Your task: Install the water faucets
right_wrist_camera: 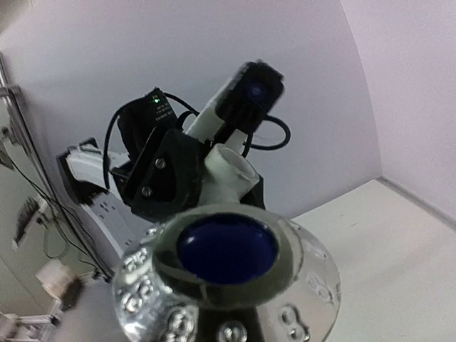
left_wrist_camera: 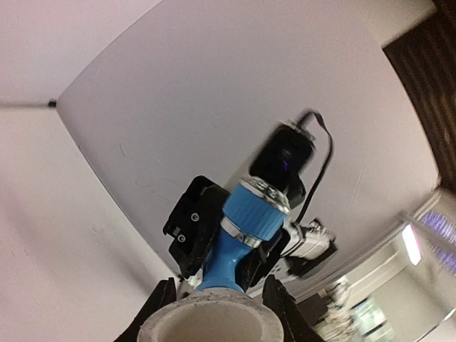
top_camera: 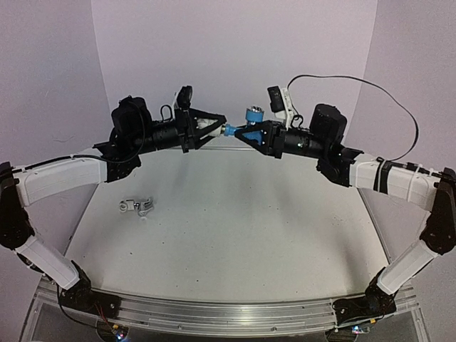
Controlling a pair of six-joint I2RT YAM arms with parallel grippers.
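Observation:
The faucet has its blue end at the white fitting [top_camera: 212, 126], and my left gripper holds that fitting, so my right gripper should next turn about the faucet's length and let go of the faucet.
Both arms are raised and meet at the back middle. My right gripper [top_camera: 247, 133] is shut on the light blue faucet [top_camera: 253, 115], knob upward. The faucet's blue end [top_camera: 230, 130] meets the white cylindrical fitting [top_camera: 212, 126], on which my left gripper [top_camera: 216, 127] is shut. In the left wrist view the blue faucet [left_wrist_camera: 246, 228] enters the far side of the white fitting [left_wrist_camera: 206, 320]. In the right wrist view the faucet's chrome knob with a blue cap [right_wrist_camera: 228, 249] fills the front and hides my fingers, with the fitting [right_wrist_camera: 228, 167] behind it. The silver-grey faucet [top_camera: 137, 206] lies on the table at the left.
The white table [top_camera: 235, 235] has flat white walls behind it and at its sides, and a metal rail along its near edge [top_camera: 228, 310]. A black cable [top_camera: 385, 100] loops over the right arm.

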